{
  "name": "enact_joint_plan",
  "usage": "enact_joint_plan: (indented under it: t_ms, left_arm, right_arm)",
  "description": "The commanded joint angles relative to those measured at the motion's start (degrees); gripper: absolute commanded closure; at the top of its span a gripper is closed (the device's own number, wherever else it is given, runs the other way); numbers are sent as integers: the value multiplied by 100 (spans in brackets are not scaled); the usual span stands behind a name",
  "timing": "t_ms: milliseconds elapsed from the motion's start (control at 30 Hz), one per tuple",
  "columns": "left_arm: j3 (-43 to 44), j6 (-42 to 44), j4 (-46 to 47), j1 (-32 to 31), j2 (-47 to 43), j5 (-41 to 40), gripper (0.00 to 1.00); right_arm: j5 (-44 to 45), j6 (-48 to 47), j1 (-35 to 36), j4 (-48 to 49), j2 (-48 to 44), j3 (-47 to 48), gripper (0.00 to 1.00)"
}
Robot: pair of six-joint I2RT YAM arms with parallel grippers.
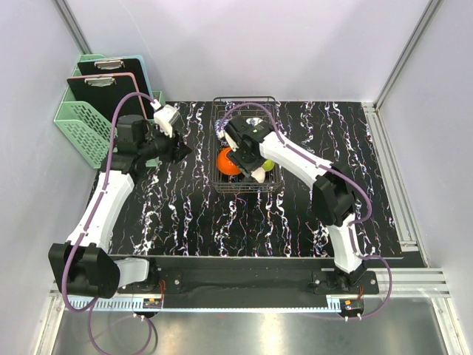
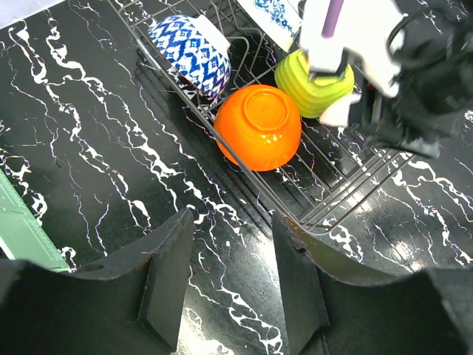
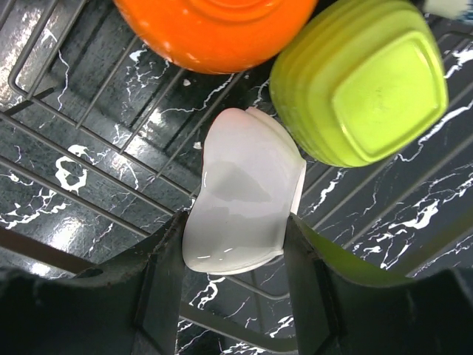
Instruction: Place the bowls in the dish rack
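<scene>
My right gripper holds the cream-white bowl (image 3: 244, 200) and should next lower it onto the rack's front wires beside the lime green bowl, then let go of it.
The dark wire dish rack (image 1: 219, 137) stands at the table's middle back. Inside it lie an orange bowl (image 3: 214, 29), a lime green bowl (image 3: 362, 81) and a blue-patterned bowl (image 2: 191, 52). Part of a second patterned bowl (image 2: 270, 13) shows at the rack's far end. My right gripper (image 3: 235, 220) is shut on the cream-white bowl (image 3: 244, 200), holding it on edge over the rack's front wires, close to the lime green bowl. My left gripper (image 2: 233, 244) hangs open and empty over the marble table, just left of the rack's front corner.
A mint green lattice basket (image 1: 85, 126) holding clipboards (image 1: 103, 78) stands at the back left, close behind my left arm. White walls close in the table on the left, back and right. The black marbled tabletop (image 1: 185, 214) lies between rack and arm bases.
</scene>
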Motion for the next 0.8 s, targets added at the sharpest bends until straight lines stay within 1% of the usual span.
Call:
enact_joint_plan:
  t_ms: [0, 467, 500, 567, 700, 733, 767]
  left_arm:
    - [-24, 105, 270, 47, -196, 176, 50]
    - [-165, 299, 288, 178, -240, 264, 50]
    - [-165, 290, 279, 187, -240, 273, 50]
    - [-174, 307, 297, 231, -223, 299, 50]
    - [-183, 316, 297, 301, -214, 370, 50]
    - [-183, 325, 297, 310, -214, 379, 50]
    - [-183, 325, 288, 328, -214, 379, 50]
  right_arm:
    - [250, -91, 153, 60, 95, 13, 100]
    - [373, -91, 496, 60, 491, 75, 100]
    - [373, -100, 548, 60, 508, 84, 97]
    - [347, -117, 583, 52, 517, 75, 94]
    - [294, -161, 645, 17, 552, 40, 86]
    - [285, -170, 671, 8, 552, 31, 79]
    - [285, -170, 672, 8, 544, 22, 76]
